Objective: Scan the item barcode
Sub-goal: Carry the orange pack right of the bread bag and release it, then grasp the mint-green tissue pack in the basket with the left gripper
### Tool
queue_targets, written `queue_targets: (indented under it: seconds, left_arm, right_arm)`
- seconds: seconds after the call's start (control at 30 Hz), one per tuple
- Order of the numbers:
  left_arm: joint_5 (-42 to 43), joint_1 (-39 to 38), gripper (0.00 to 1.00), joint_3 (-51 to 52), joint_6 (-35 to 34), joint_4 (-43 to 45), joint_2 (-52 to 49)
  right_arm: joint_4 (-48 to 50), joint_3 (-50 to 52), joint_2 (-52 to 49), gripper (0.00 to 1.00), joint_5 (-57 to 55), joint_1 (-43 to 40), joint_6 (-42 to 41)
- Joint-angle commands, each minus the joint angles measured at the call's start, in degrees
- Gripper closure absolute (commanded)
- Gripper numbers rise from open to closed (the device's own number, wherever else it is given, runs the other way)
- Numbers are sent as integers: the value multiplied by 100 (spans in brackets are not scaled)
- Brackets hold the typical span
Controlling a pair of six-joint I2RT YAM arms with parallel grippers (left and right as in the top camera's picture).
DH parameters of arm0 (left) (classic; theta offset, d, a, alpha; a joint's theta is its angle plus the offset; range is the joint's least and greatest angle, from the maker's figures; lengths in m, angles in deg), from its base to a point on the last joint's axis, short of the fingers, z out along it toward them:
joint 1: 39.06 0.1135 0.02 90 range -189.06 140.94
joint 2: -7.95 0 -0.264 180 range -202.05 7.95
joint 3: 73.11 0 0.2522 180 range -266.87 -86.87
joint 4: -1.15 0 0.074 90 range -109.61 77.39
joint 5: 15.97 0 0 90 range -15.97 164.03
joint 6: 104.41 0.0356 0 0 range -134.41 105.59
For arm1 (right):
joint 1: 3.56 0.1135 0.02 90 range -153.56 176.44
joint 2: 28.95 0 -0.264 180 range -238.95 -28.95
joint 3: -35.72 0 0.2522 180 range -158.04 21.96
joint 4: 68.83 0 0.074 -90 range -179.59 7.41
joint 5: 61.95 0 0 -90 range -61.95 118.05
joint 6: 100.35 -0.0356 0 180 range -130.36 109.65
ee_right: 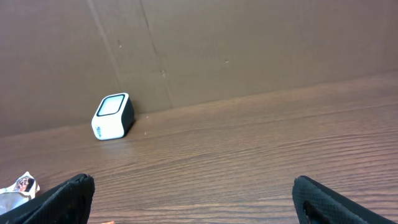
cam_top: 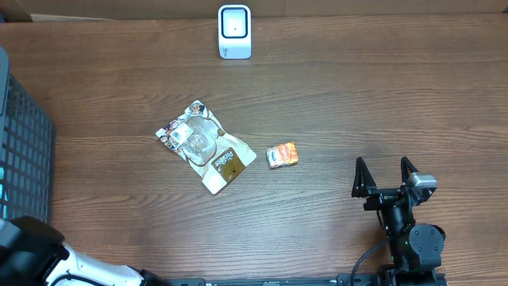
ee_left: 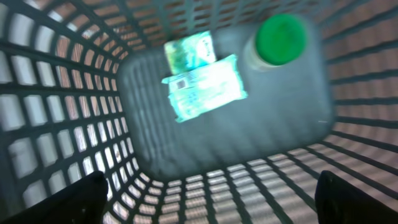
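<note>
The teal packet is lying flat below my open fingers, so my left gripper should turn and go down into the dark basket (ee_left: 74, 93), onto the teal packet's dark-marked end (ee_left: 181, 97).
The white barcode scanner (cam_top: 234, 32) stands at the table's far edge and also shows in the right wrist view as the scanner (ee_right: 113, 116). A crumpled snack bag (cam_top: 205, 145) and a small orange packet (cam_top: 282, 155) lie mid-table. My right gripper (cam_top: 385, 176) is open near the front right, well apart from both, with nothing between its fingers (ee_right: 336, 199). My left gripper (ee_left: 217, 205) is open and empty above the inside of a dark basket (ee_left: 74, 93). In the basket lie a teal packet (ee_left: 205, 87), a green packet (ee_left: 189, 53) and a green-capped bottle (ee_left: 283, 38).
The dark mesh basket (cam_top: 24, 151) stands at the table's left edge. My left arm (cam_top: 32, 254) shows at the front left corner. A brown cardboard wall (ee_right: 249, 43) rises behind the scanner. The snack bag's corner (ee_right: 18, 186) shows at the lower left of the right wrist view.
</note>
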Motion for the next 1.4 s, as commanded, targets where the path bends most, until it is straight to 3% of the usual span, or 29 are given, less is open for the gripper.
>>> queue_targets:
  seconds: [0.0,0.4,0.6,1.0,1.37]
  left_arm:
    - [-227,17,12,713,544,343,-33]
    - [-267,13,12,3318,2138,2983,-46]
    - [463,9,10,4345,2898,4236,-48]
    - [-481,9,12,5700,3115,5692,-50]
    - [-763,13,15,6030,3257,6334,-273]
  right_arm:
    - [35,59,57,0,-52,31,-4]
    - [35,59,57,0,-52,31,-4]
    - [35,59,57,0,-52,31,-4]
    - [35,59,57,0,-52,31,-4]
    - [35,59,57,0,-52,31,-4]
